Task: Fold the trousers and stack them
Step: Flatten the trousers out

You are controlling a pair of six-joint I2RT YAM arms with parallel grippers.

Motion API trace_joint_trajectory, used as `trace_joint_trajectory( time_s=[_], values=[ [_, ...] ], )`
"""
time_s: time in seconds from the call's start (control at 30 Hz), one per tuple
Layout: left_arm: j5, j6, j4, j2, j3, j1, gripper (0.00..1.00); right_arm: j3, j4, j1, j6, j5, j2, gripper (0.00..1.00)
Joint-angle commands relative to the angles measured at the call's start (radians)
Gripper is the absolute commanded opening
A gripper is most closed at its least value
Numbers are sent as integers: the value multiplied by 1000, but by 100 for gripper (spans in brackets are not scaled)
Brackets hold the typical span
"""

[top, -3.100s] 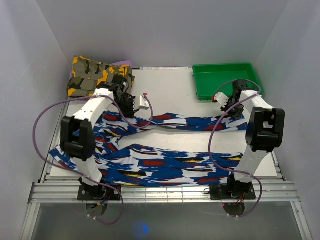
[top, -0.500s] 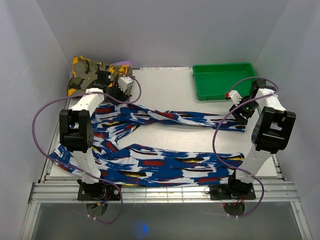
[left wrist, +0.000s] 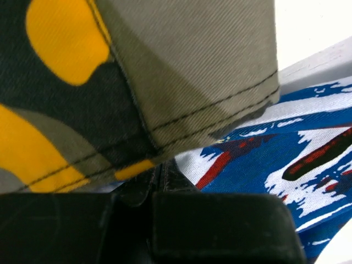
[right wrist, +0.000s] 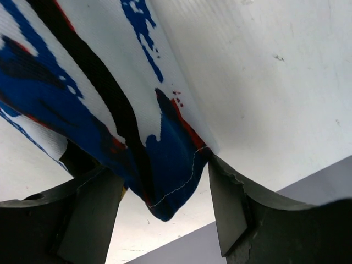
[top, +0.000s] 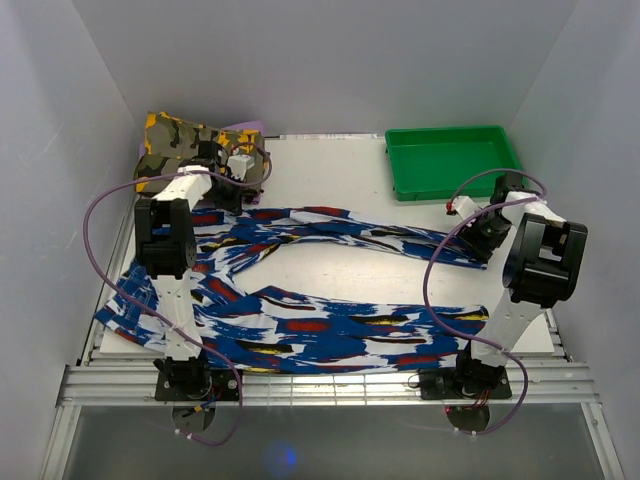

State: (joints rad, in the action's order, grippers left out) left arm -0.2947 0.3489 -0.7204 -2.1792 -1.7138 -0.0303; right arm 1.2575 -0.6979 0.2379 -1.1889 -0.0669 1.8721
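Observation:
My left gripper draws slightly back from under the overhanging camouflage cloth next, then releases the trousers' held edge there.
The trousers (top: pixel 330 325), royal blue with white, red, black and yellow streaks, lie spread across the table with one leg along the front and the other curving across the middle. My left gripper (top: pixel 238 168) is at the back left, against the camouflage garment (top: pixel 170 145). In the left wrist view the gripper (left wrist: pixel 159 179) is shut, with the trousers' edge (left wrist: pixel 286 159) coming away from its tips under the camouflage cloth (left wrist: pixel 165 66). My right gripper (top: pixel 468 212) is at the middle leg's right end. It (right wrist: pixel 165 192) stands open, and a loose hem corner (right wrist: pixel 165 181) hangs between its fingers.
A green tray (top: pixel 452 132) stands at the back right, just behind the right gripper. White walls enclose the table on three sides. The camouflage garment is bunched in the back left corner. Purple cables loop off both arms.
The left gripper has moved further back and left to the camouflage garment, dragging the middle leg's left end with it. The right gripper's jaws have opened around the hem.

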Motion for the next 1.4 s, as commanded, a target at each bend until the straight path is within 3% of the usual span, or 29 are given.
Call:
trace_joint_trajectory(
  time_s=[0.0, 0.27, 0.4, 0.53, 0.57, 0.6, 0.63, 0.8, 0.83, 0.87, 0.9, 1.13, 1.2, 1.27, 1.3, 1.37],
  values=[
    [65, -42, -25, 65, 25, 26, 0, -58, 34, 35, -46, 62, -70, 67],
    [111, -10, 4, 220, 149, 29, 0, -224, 37, 109, -161, 151, -174, 68],
    [163, -30, 55, 280, 201, 29, 0, -126, -3, 152, -137, 141, -125, 68],
    [74, -34, 55, 271, 174, 29, 1, 140, -159, 130, -39, 0, -32, 69],
    [59, -33, 50, 263, 163, 29, 4, 195, -199, 121, -17, -29, -13, 69],
    [46, -34, 41, 248, 142, 29, 17, 248, -233, 114, 27, -57, 5, 69],
    [33, -36, 38, 242, 132, 29, 24, 340, -294, 95, 41, -120, 36, 69],
    [-6, -48, 38, 237, 76, 29, 50, 457, -382, 29, 54, -241, 70, 68],
    [-12, -51, 35, 246, 69, 29, 68, 459, -394, 9, 29, -261, 67, 68],
    [-17, -53, 35, 254, 65, 29, 73, 453, -425, 2, 6, -272, 62, 68],
    [-26, -51, 29, 262, 59, 29, 85, 441, -428, -8, -11, -275, 53, 68],
    [-115, 19, -16, 378, 111, 29, 86, 195, -200, -110, -104, -142, -27, 68],
    [-113, 59, -34, 419, 164, 29, 85, 180, -134, -141, -74, -104, 4, 57],
    [-113, 82, -47, 447, 215, 29, 83, 221, -54, -150, -32, -67, 64, 35],
    [-107, 91, -48, 478, 233, 29, 82, 300, -48, -150, 7, -59, 90, 20],
    [-95, 120, -48, 510, 273, 29, 81, 408, -74, -150, 46, -51, 177, 8]
  ],
)
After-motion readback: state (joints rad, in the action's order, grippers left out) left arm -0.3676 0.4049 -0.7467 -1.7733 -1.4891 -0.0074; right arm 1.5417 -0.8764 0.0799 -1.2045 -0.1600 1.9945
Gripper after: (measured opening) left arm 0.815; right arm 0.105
